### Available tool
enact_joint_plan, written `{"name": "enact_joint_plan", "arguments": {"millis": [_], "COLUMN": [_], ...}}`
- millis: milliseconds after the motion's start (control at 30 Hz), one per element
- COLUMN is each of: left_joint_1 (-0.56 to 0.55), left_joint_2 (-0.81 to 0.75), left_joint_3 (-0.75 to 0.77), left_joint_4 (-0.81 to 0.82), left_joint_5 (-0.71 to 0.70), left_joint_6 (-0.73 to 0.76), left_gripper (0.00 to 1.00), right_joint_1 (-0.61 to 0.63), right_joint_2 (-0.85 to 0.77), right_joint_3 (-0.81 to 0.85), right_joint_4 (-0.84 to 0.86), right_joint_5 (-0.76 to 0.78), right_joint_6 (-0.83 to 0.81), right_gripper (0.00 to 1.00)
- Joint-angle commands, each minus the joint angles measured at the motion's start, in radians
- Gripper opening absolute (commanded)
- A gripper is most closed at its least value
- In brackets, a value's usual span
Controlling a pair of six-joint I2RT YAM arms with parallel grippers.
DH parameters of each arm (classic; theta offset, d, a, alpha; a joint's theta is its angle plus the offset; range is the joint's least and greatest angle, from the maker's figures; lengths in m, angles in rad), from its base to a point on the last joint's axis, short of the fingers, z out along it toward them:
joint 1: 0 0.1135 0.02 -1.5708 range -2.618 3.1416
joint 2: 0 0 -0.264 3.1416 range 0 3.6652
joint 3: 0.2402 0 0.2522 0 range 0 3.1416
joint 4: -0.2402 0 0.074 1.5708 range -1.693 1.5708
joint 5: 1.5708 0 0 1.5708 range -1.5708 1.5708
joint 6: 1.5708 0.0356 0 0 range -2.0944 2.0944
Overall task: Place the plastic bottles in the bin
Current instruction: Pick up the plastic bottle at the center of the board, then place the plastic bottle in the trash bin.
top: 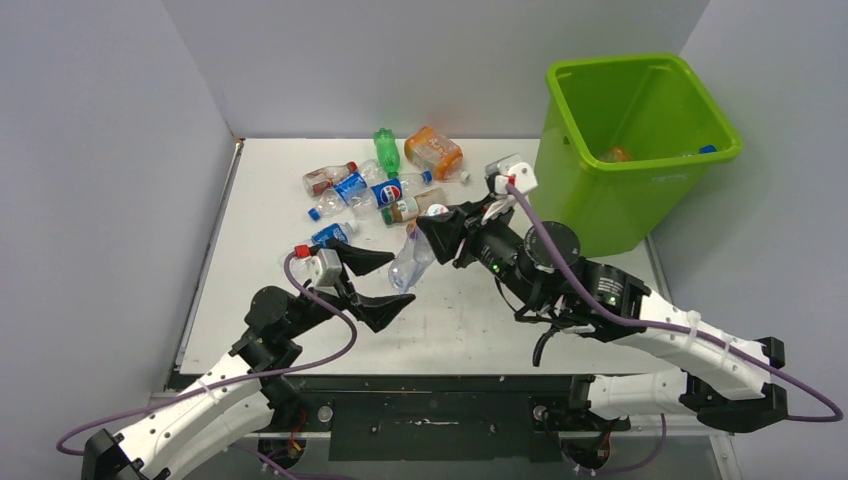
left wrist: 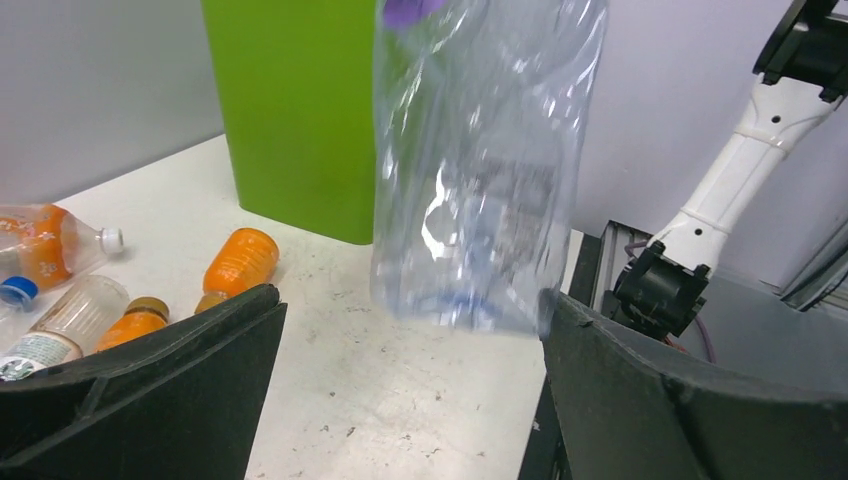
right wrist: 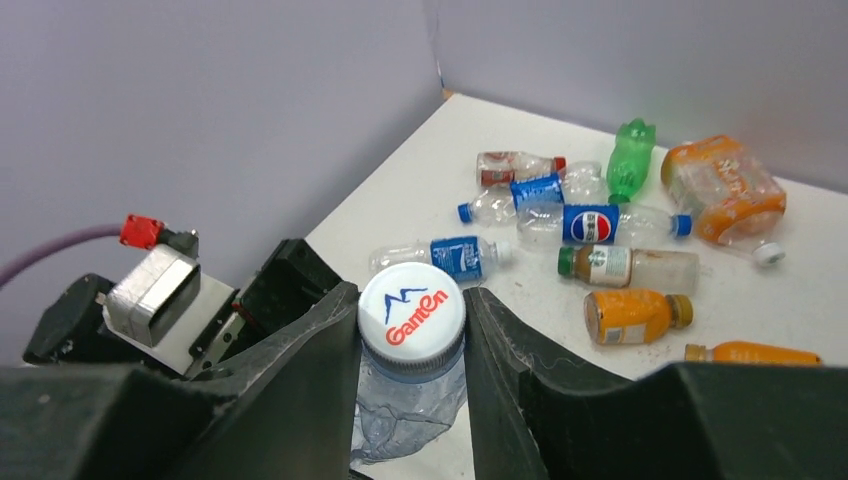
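Note:
My right gripper should move outward next, to the right in the top view, to the bin's opening (top: pixel 630 122). It should rise to clear the bin's rim and release the bottle.
A crushed clear bottle (top: pixel 410 262) hangs cap-up over the table's middle. My right gripper (top: pixel 432 228) is shut on its white "Ganten" cap (right wrist: pixel 411 308), one finger on each side. My left gripper (top: pixel 392 282) is open around the bottle's lower end (left wrist: pixel 480 170); its right finger (left wrist: pixel 620 380) is close beside the base, and I cannot tell if they touch. The left finger (left wrist: pixel 200 340) stands well apart. Several plastic bottles (top: pixel 380 190) lie at the back of the table, with blue Pepsi labels (right wrist: pixel 595 222), a green one (right wrist: pixel 630 155) and orange ones (left wrist: pixel 238 262). The lime-green bin (top: pixel 600 210) stands at the back right.
Inside the bin an orange bottle (top: pixel 617 154) and a blue cap (top: pixel 707 149) show. A large orange-labelled bottle (right wrist: pixel 722 187) lies at the pile's right end. Grey walls close the left, back and right sides. The left arm's wrist camera block (right wrist: pixel 160 290) sits well to the left of my right gripper.

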Motion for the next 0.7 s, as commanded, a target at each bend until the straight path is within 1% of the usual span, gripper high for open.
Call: {"name": "enact_joint_plan", "arguments": {"millis": [0, 67, 133, 233, 300, 400, 533, 600, 667], "left_joint_1": [-0.002, -0.002, -0.002, -0.002, -0.001, -0.001, -0.004, -0.005, -0.004], "left_joint_2": [-0.014, -0.022, -0.022, -0.014, -0.003, 0.007, 0.012, 0.017, 0.024], "left_joint_3": [0.046, 0.041, 0.033, 0.033, 0.031, 0.033, 0.017, 0.021, 0.019], "left_joint_4": [-0.022, -0.028, -0.026, -0.043, -0.044, -0.070, -0.060, -0.058, -0.050], "left_joint_5": [-0.076, -0.108, -0.147, -0.185, -0.209, -0.243, -0.260, -0.254, -0.257], "left_joint_6": [0.029, 0.037, 0.045, 0.066, 0.081, 0.094, 0.104, 0.105, 0.110], "left_gripper": [0.96, 0.96, 0.96, 0.96, 0.96, 0.96, 0.96, 0.96, 0.96], "right_joint_1": [0.003, 0.003, 0.002, 0.003, 0.002, 0.002, 0.002, 0.004, 0.004], "right_joint_2": [-0.048, -0.045, -0.053, -0.093, -0.113, -0.114, -0.094, -0.085, -0.060], "right_joint_3": [0.110, 0.142, 0.147, 0.114, 0.123, 0.199, 0.318, 0.353, 0.387], "right_joint_4": [-0.031, -0.053, -0.066, -0.028, -0.017, -0.035, -0.040, -0.019, 0.022], "right_joint_5": [0.063, 0.071, 0.113, 0.174, 0.233, 0.345, 0.498, 0.573, 0.637], "right_joint_6": [-0.037, -0.052, -0.056, -0.075, -0.090, -0.107, -0.164, -0.203, -0.292], "right_gripper": [0.05, 0.05, 0.05, 0.05, 0.05, 0.05, 0.05, 0.05, 0.05]}}
